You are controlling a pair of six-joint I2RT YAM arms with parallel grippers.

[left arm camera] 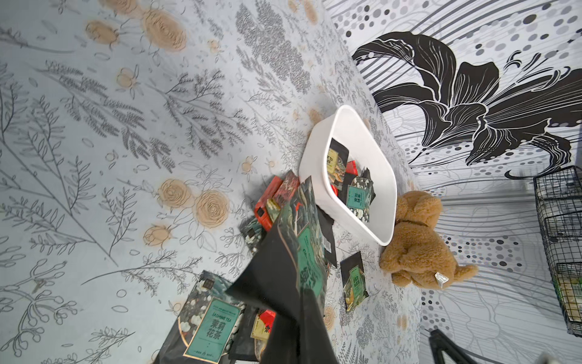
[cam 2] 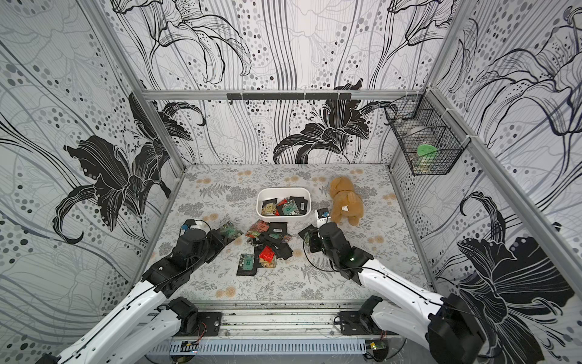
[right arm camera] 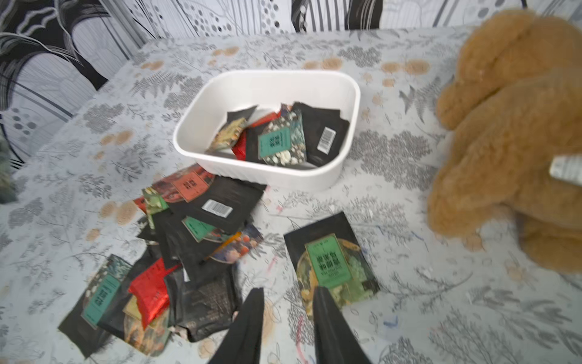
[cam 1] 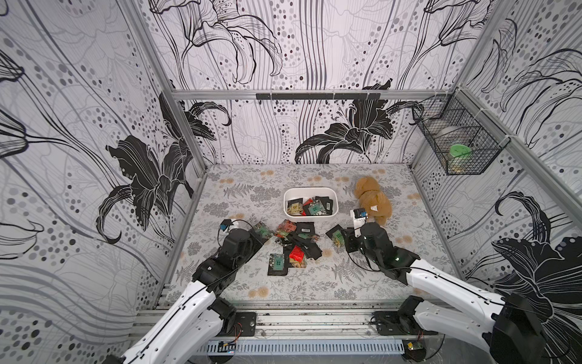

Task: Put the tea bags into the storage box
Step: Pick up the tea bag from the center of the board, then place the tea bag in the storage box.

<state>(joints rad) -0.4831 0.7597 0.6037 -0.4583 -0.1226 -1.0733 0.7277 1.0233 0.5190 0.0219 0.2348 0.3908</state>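
I need to swing my left gripper outward over the storage box (cam 1: 310,190) (left arm camera: 362,193) next, since it stands outward, and release the black tea bag where other tea bags already lie.
The white storage box (cam 1: 310,190) (right arm camera: 267,82) sits mid-table with several tea bags inside. More tea bags lie in a loose pile (cam 1: 293,244) (right arm camera: 201,227) in front of it. My left gripper (cam 1: 256,234) (left arm camera: 302,294) is shut on a black tea bag with a green label (left arm camera: 296,249), held tilted above the table left of the pile. My right gripper (cam 1: 342,241) (right arm camera: 289,293) is open low over the table with nothing between its fingers. A lone green-labelled tea bag (right arm camera: 330,261) (cam 1: 335,234) lies flat just past one fingertip.
A tan plush toy (cam 1: 373,200) (right arm camera: 510,126) lies right of the box, close to my right arm. A black wire basket (cam 1: 456,138) hangs on the right wall. Patterned walls close in the table on three sides.
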